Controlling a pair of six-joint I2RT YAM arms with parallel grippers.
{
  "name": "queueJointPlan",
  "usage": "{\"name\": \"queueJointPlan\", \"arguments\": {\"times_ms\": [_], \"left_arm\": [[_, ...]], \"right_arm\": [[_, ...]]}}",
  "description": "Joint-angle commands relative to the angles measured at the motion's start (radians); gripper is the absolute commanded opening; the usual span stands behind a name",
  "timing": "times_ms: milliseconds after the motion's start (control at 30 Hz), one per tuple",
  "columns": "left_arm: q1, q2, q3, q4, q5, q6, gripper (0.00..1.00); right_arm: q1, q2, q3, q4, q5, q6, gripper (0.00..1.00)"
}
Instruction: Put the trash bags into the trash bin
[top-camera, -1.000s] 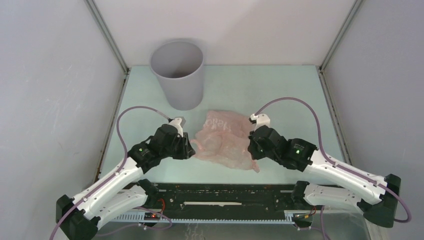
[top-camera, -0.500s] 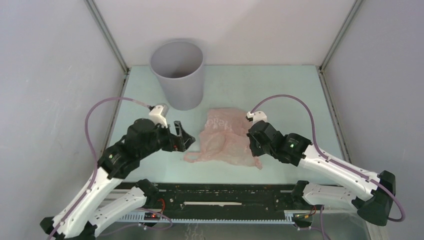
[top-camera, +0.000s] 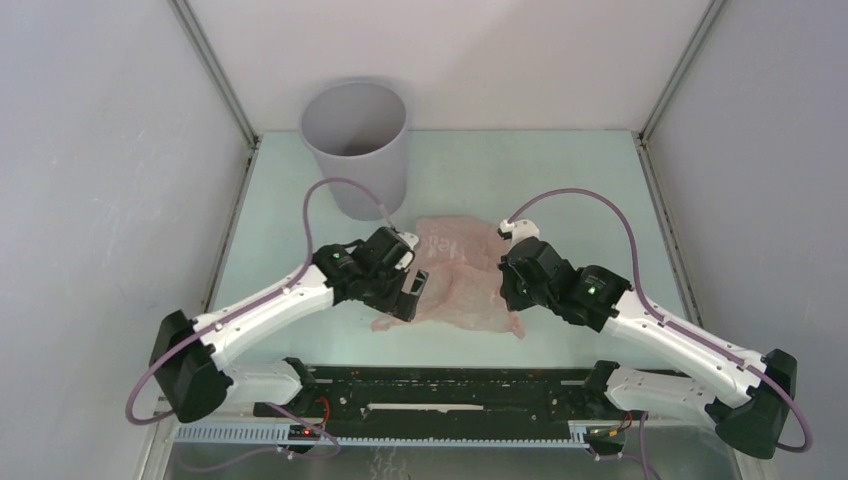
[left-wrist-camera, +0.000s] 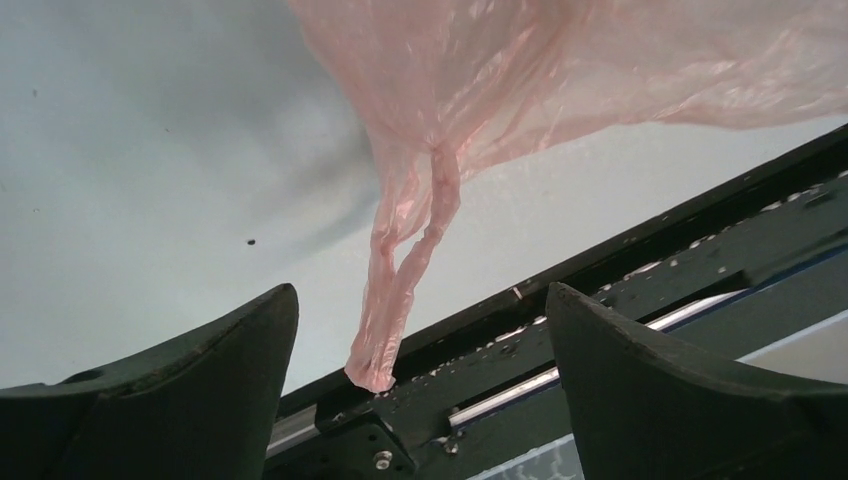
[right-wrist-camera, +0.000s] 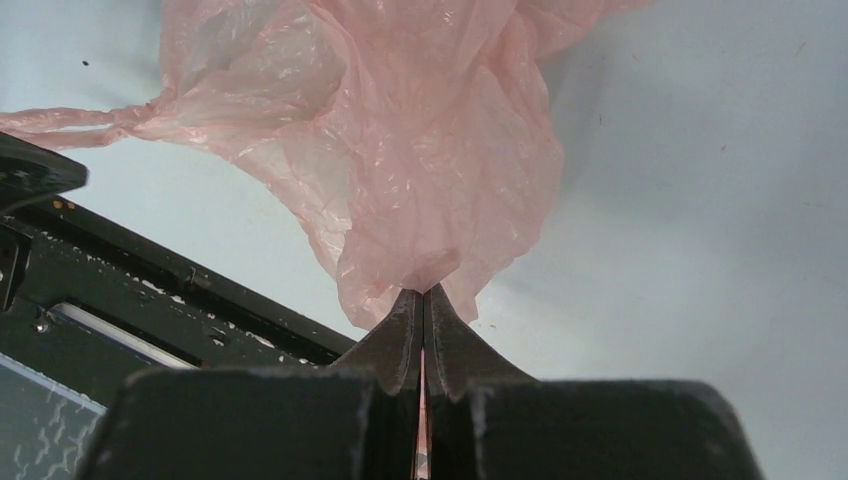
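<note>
The bag's twisted tail (top-camera: 384, 323) (left-wrist-camera: 395, 300) needs to get between my left gripper's fingers. My left gripper will first go down toward the table, then close around the tail.
The pale-pink trash bag (top-camera: 462, 285) lies crumpled on the pale-green table, between my two grippers. The grey trash bin (top-camera: 358, 150) stands upright at the back left, apart from the bag. My left gripper (top-camera: 408, 293) hovers at the bag's left edge. In the left wrist view that gripper (left-wrist-camera: 420, 292) is open, and the bag's twisted tail (left-wrist-camera: 395, 300) hangs in the gap without touching either finger. My right gripper (top-camera: 506, 290) sits at the bag's right side. In the right wrist view it (right-wrist-camera: 423, 295) is shut on a pinch of the bag's film (right-wrist-camera: 400, 150).
A black rail (top-camera: 450, 385) runs along the near table edge, just in front of the bag's tail. Grey enclosure walls (top-camera: 110, 200) close in the left, right and back. Purple cables (top-camera: 330, 195) arc above both wrists.
The left gripper opened, drew back to the left, then swung in over the bag's left edge. A thin tail of the bag now trails toward the front left. The right gripper kept its hold.
</note>
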Motion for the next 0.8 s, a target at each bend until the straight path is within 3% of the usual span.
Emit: {"name": "queueJointPlan", "arguments": {"times_ms": [0,100,267,467,600,700,767], "left_arm": [[-0.035,0.042,-0.023,0.005,-0.071,0.029,0.96],[-0.036,0.079,-0.052,0.041,-0.059,0.03,0.86],[-0.037,0.133,-0.056,0.049,-0.076,0.03,0.59],[-0.037,0.181,-0.001,0.036,-0.119,0.041,0.02],[-0.007,0.271,0.215,0.011,-0.127,0.038,0.0],[0.054,0.398,0.573,-0.076,-0.107,0.004,0.0],[0.09,0.473,0.877,-0.147,-0.073,-0.026,0.0]], "right_arm": [[-0.007,-0.017,0.039,0.004,-0.006,0.015,0.0],[-0.008,-0.019,0.032,0.003,-0.01,0.026,0.0],[-0.012,-0.023,0.013,-0.007,-0.017,0.047,0.0],[-0.082,0.016,-0.025,-0.018,-0.072,0.087,0.0],[-0.252,0.126,0.031,-0.006,-0.264,0.086,0.0],[-0.422,0.266,0.23,-0.083,-0.375,0.065,0.0],[-0.5,0.349,0.486,-0.259,-0.383,0.06,0.0]]}}
